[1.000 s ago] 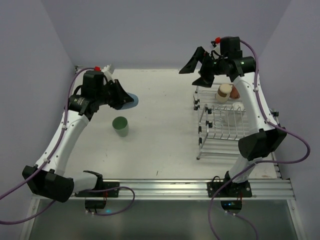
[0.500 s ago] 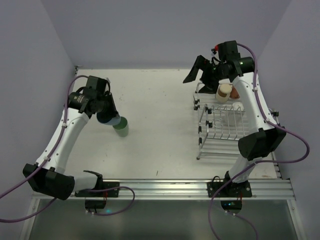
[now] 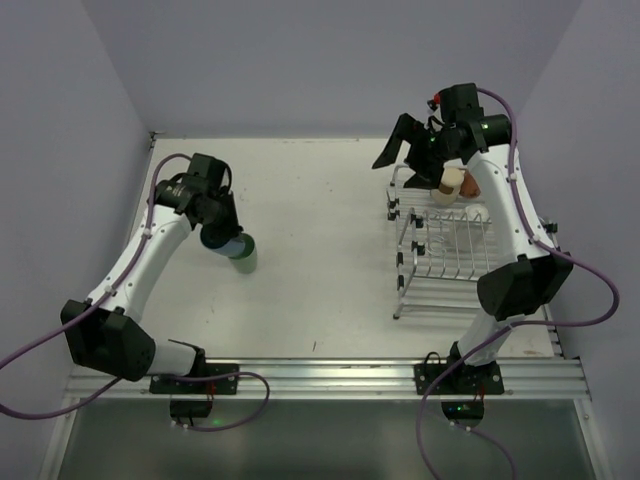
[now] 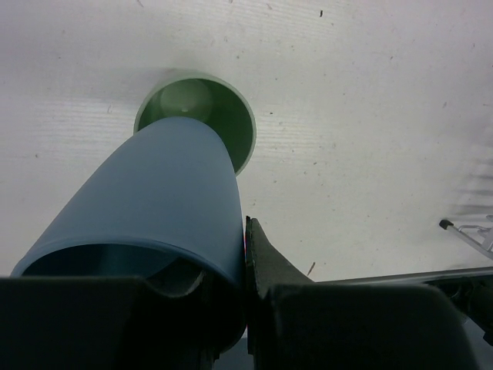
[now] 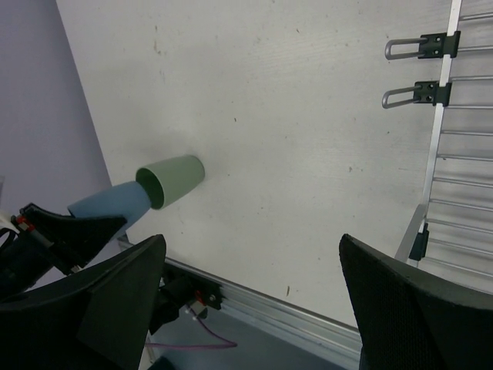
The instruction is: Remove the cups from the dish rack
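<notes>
The left gripper lowers the light blue cup's base into the pale green cup's empty opening (image 3: 243,247) (image 4: 196,121) below next, then lets go of the light blue cup.
My left gripper (image 3: 215,232) (image 4: 223,254) is shut on the rim wall of the light blue cup (image 4: 154,193) (image 3: 226,243), one finger inside and one outside. The cup's base sits tilted at the mouth of the pale green cup (image 4: 235,123) (image 3: 244,259) (image 5: 173,179), which stands upright on the table. My right gripper (image 3: 405,150) (image 5: 253,239) is open and empty, above the far left corner of the dish rack (image 3: 440,262) (image 5: 454,154). A cream-tan cup (image 3: 450,182) rests in the rack's far end. A pale pinkish cup (image 3: 462,222) lies lower in the rack, partly behind the right arm.
Purple walls close in the table on the left, far and right sides. A metal rail (image 3: 330,375) carrying both arm bases runs along the near edge. Purple cables loop beside each arm.
My left gripper lowered the light blue cup from just above the pale green cup and turned it base-down over that cup's mouth. The right gripper shifted slightly above the rack.
</notes>
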Controlling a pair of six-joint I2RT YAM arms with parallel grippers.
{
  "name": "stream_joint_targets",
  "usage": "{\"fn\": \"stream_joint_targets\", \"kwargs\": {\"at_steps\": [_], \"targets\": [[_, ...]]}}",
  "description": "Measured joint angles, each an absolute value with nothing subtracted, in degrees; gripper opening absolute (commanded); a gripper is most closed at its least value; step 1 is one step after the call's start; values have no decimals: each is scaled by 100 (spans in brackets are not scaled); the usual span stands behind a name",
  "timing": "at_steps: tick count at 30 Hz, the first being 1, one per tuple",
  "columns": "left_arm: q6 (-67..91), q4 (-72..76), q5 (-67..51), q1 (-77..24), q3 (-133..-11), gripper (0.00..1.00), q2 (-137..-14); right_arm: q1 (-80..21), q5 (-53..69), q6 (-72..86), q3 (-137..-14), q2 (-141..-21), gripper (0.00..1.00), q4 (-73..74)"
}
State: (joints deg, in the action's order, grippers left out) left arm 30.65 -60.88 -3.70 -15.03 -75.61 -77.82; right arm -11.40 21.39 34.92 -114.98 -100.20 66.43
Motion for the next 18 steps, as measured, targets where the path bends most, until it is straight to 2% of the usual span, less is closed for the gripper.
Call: {"fn": "stream_joint_targets", "kwargs": {"at_steps": [18], "targets": [[2923, -5830, -447, -1599, -7491, 0, -8276, -1039, 1629, 3378, -11579, -10077, 95, 6906]]}}
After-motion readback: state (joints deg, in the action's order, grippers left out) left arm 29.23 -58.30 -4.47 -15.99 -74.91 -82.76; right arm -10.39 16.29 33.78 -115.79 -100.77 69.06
